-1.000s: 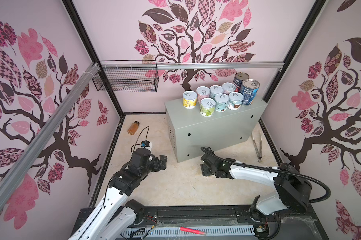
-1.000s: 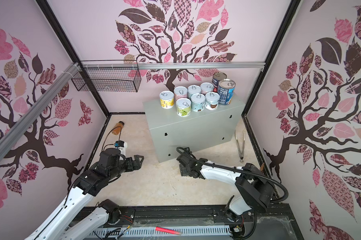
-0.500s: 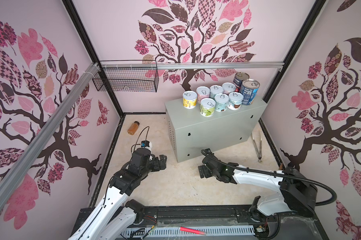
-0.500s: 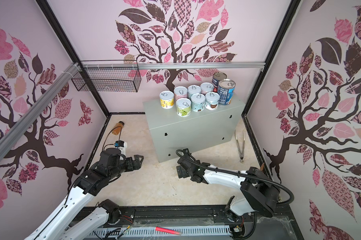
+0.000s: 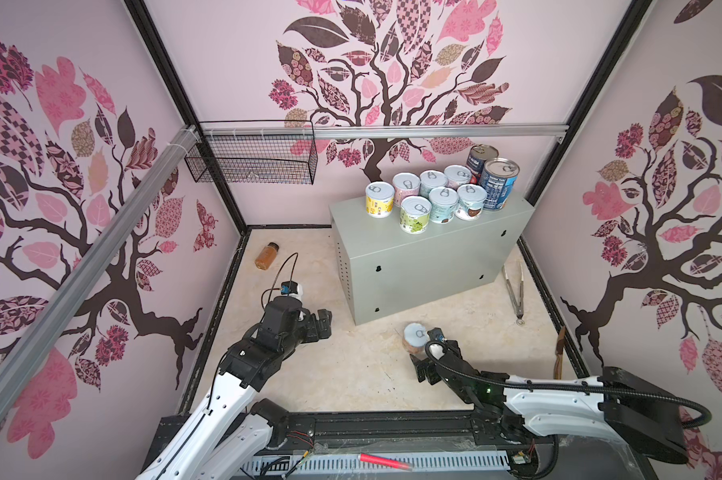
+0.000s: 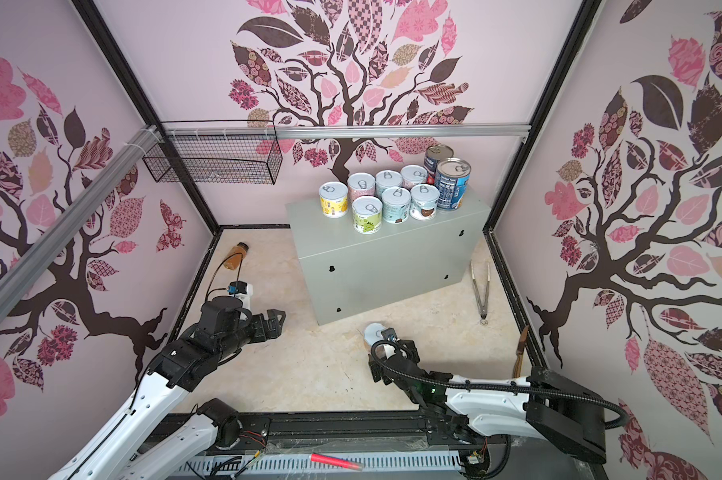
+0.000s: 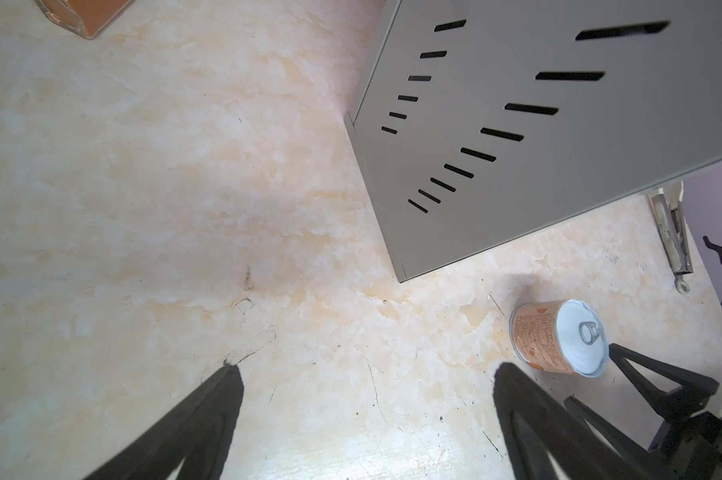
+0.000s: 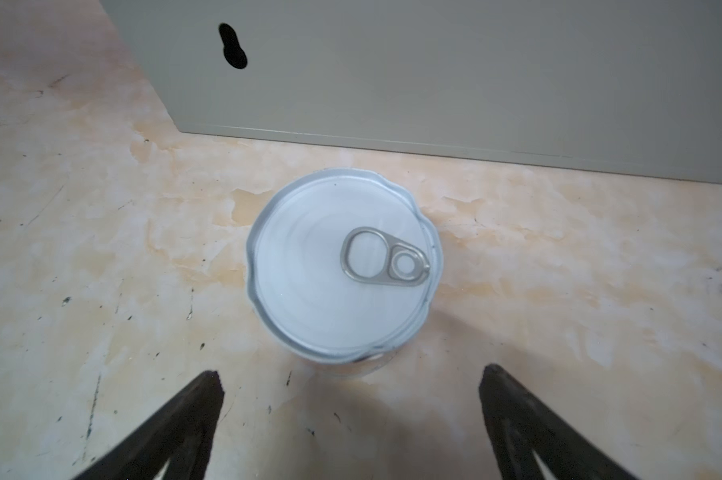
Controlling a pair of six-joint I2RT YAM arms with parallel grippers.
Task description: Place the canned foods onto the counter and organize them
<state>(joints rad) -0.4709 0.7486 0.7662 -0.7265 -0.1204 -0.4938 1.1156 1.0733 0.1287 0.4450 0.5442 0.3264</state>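
The right gripper will next move outward around the sides of the orange-labelled can and close, because the can is just outward of its open fingers.
Several short white-lidded canned foods stand grouped on the grey counter, also seen as the counter. With them are a tall blue-label can and a red-label can behind it. One more short can, orange-labelled, stands upright on the floor in front of the counter; the can shows its pull tab. My right gripper is open just in front of it, not touching. My left gripper is open over bare floor, left of the counter.
An amber bottle lies at the far left of the floor. Metal tongs lie right of the counter, and a brown-handled tool rests along the right wall. A black wire basket hangs on the back rail.
My right gripper has stayed open and drawn back toward the front, uncovering the orange-labelled can standing on the floor. The left arm has not moved.
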